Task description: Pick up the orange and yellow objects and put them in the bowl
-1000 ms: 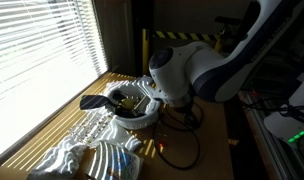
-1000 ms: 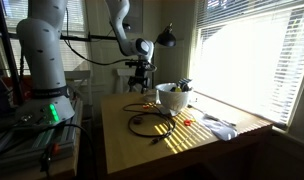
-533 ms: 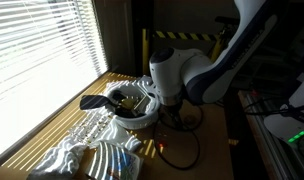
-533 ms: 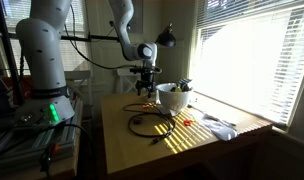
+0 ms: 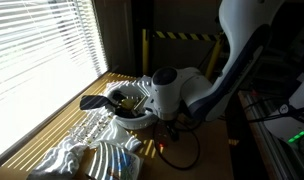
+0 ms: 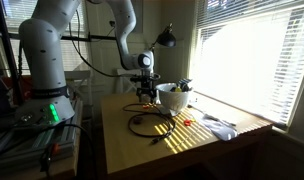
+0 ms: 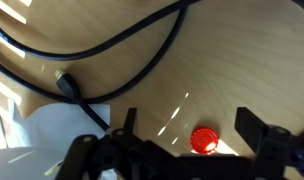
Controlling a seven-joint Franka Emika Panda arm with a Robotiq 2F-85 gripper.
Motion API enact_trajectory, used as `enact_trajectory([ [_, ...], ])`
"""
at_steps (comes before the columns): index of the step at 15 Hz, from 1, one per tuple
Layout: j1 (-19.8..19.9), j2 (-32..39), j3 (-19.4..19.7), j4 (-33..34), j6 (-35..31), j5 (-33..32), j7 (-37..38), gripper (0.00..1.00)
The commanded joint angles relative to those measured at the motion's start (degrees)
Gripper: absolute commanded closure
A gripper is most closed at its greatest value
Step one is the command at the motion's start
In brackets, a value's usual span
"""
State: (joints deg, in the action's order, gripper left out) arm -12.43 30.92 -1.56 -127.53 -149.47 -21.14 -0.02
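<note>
The orange cap (image 7: 203, 140) is closer to one of my open fingers. I will move my gripper down and to the right in the wrist view next, and then close it around the cap.
In the wrist view my gripper (image 7: 192, 128) is open, its two dark fingers (image 7: 254, 128) standing either side of a small round orange cap (image 7: 203, 140) on the wooden table. The cap lies between the jaws, untouched. In an exterior view the gripper (image 6: 144, 96) hangs low over the table just beside the white bowl (image 6: 172, 98). The bowl (image 5: 132, 108) holds dark items and shows in both exterior views. The cap shows there as a small red spot just below the gripper. I see a yellow object in the bowl that I can tell apart from the sun patches.
Black cables (image 7: 102, 50) loop over the table near the gripper, also seen in an exterior view (image 6: 152, 122). A white edge (image 7: 52, 135) lies at the wrist view's lower left. Crumpled pale material (image 5: 87, 152) lies by the window. A small red spot (image 6: 189, 121) sits further along.
The arm has come down and moved closer to the bowl; the gripper now sits lower over the table beside it.
</note>
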Motion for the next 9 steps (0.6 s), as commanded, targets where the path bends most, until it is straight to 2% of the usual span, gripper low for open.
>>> enact_trajectory([
  [1,-2.7,3.5,0.8,2.7,-2.6,-4.3,-2.1,0.0],
  [7,-2.9,3.4,0.1,2.0,-2.5,-2.5,-3.1,0.0],
  [9,-1.0,3.9,-1.0,2.1,-3.7,-0.7,-4.3,0.0],
])
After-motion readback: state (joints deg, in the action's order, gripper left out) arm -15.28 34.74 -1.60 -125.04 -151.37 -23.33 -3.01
